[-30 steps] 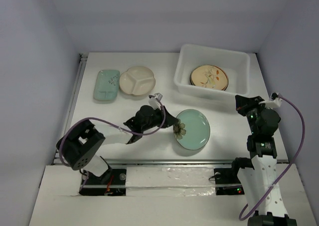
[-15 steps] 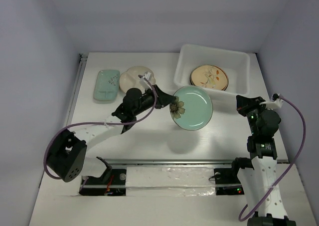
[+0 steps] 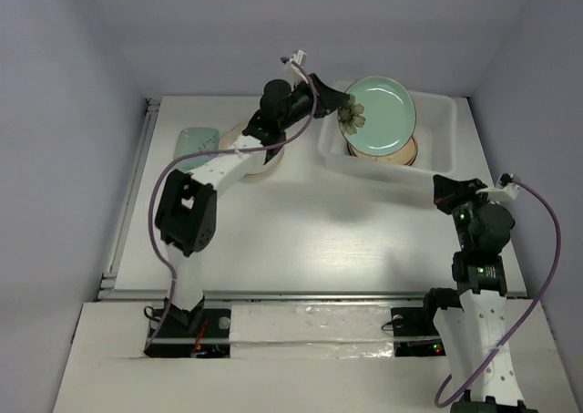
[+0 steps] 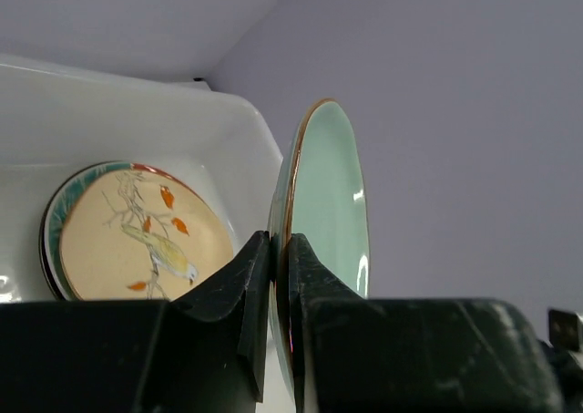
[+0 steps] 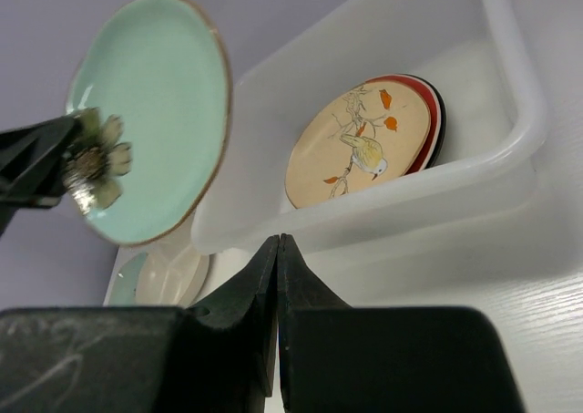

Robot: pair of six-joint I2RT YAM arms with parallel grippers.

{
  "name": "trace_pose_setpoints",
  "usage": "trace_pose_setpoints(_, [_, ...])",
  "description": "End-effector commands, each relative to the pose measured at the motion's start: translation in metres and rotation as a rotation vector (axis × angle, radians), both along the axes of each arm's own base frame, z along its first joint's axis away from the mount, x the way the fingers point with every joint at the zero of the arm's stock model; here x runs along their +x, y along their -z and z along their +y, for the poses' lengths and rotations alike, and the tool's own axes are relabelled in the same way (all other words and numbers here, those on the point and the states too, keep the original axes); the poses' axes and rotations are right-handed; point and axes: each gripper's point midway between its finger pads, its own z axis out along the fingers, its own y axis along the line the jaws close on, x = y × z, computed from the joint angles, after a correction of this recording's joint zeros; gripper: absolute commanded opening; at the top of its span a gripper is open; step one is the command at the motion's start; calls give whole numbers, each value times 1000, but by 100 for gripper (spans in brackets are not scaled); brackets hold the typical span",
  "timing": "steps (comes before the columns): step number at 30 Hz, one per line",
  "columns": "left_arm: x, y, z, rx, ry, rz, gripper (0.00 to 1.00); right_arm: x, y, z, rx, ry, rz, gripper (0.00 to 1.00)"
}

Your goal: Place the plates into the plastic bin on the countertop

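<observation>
I need to carry the green plate down into the plastic bin with my left gripper next, toward the tan floral plate on the stack.
My left gripper is shut on the rim of the celadon green plate with a flower, holding it tilted on edge above the plastic bin. In the left wrist view the jaws pinch the plate's edge and the tan floral plate lies in the bin below on a stack. The right wrist view shows the green plate beside the bin. The mint rectangular plate and the cream divided plate lie on the countertop, partly hidden by the left arm. My right gripper is shut and empty near the bin's front right.
A metal rail runs along the countertop's left edge. Purple walls stand behind and at both sides. The right arm stands upright at the near right. The stack in the bin shows red and dark rims.
My left arm has lifted the green plate off the countertop and carried it back and right, from the middle front to above the bin. The right arm has barely moved.
</observation>
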Motion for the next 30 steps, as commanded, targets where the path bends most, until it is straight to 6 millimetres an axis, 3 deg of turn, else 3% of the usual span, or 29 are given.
trace_pose_setpoints(1, [12,-71,-9,-134,23,-121,0,-2,-13,-2,-24,14,-29,5])
trace_pose_setpoints(2, [19,-72,-12,-144,21,-116,0,-2,-13,-2,-24,14,-29,5])
trace_pose_setpoints(3, [32,-49,-21,-123,21,-80,0,-2,-13,-2,-24,14,-29,5])
trace_pose_setpoints(4, [37,-65,-22,-146,13,-105,0,-2,-12,-2,-25,11,-27,5])
trace_pose_setpoints(5, [43,-60,-25,-146,4,-97,0,-2,-12,-2,-25,11,-29,5])
trace_pose_setpoints(6, [54,-38,-31,-132,-2,-61,0,-2,-12,-2,-25,11,-29,5])
trace_pose_setpoints(7, [58,-45,-32,-145,-7,-72,0,-2,-12,-2,-24,11,-29,5])
trace_pose_setpoints(8, [67,-27,-38,-141,-5,-40,0,-2,-12,-2,-22,11,-26,5])
trace_pose_setpoints(11, [76,-17,-45,-157,0,-25,0,-1,-12,-1,-22,5,-29,5])
trace_pose_setpoints(12, [81,-3,-48,-149,-2,-9,0,-1,-11,0,-22,3,-27,5])
trace_pose_setpoints(25, [81,71,-88,-25,-23,40,0,-2,-12,0,-22,2,-29,5])
trace_pose_setpoints(27, [82,80,-85,7,-36,49,7,-1,-12,0,-22,0,-29,5])
trace_pose_setpoints(30, [83,94,-79,40,-69,88,28,-2,-12,0,-23,0,-30,5])
